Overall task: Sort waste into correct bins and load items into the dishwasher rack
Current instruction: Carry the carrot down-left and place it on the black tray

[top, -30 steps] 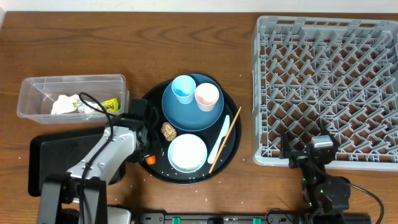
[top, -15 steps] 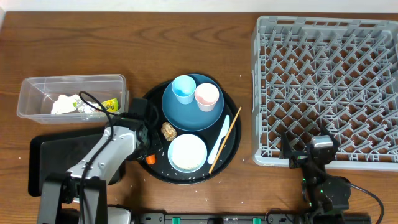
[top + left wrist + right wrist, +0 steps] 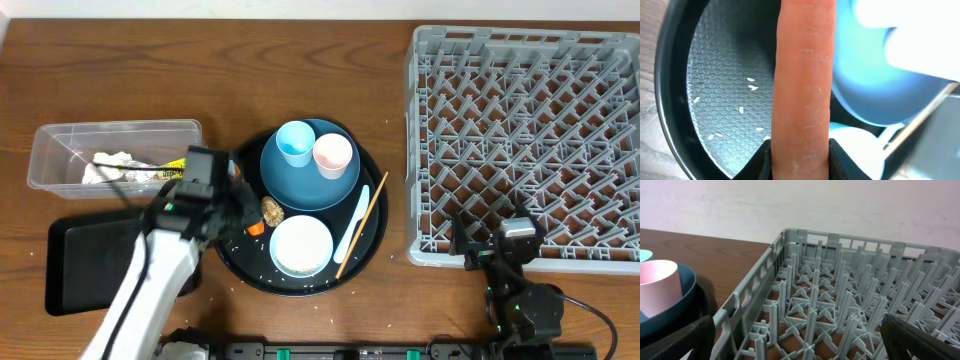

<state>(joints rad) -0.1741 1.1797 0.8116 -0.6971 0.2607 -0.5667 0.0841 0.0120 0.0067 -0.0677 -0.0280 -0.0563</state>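
My left gripper should next move back and to the left in the overhead view, over the shallow black tray (image 3: 105, 259), because the clear tub holds paper and a wrapper.
My left gripper (image 3: 243, 220) is shut on the orange carrot (image 3: 256, 228) and holds it above the left side of the round black tray (image 3: 374, 243). In the left wrist view the carrot (image 3: 802, 75) stands upright between the dark jaws of that gripper (image 3: 800, 161), over scattered rice grains (image 3: 750, 85). The tray carries a dark blue plate (image 3: 310, 188) with a light blue cup (image 3: 295, 143) and a pink cup (image 3: 332, 155), a white bowl (image 3: 301, 245), a white utensil (image 3: 352, 225), a chopstick (image 3: 364, 220) and a brown food piece (image 3: 270, 209). My right gripper (image 3: 497, 250) stands open at the grey dishwasher rack (image 3: 530, 140).
The clear tub (image 3: 60, 140) at the left holds crumpled white paper (image 3: 103, 168) and a yellow-green wrapper (image 3: 174, 169). A shallow black tray (image 3: 85, 262) lies in front of it, partly under my left arm. The right wrist view looks into the rack's pegs (image 3: 840, 290).
My left gripper closed on the carrot at the round tray's front left rim, then lifted it and swung it toward the back. The right arm has not moved.
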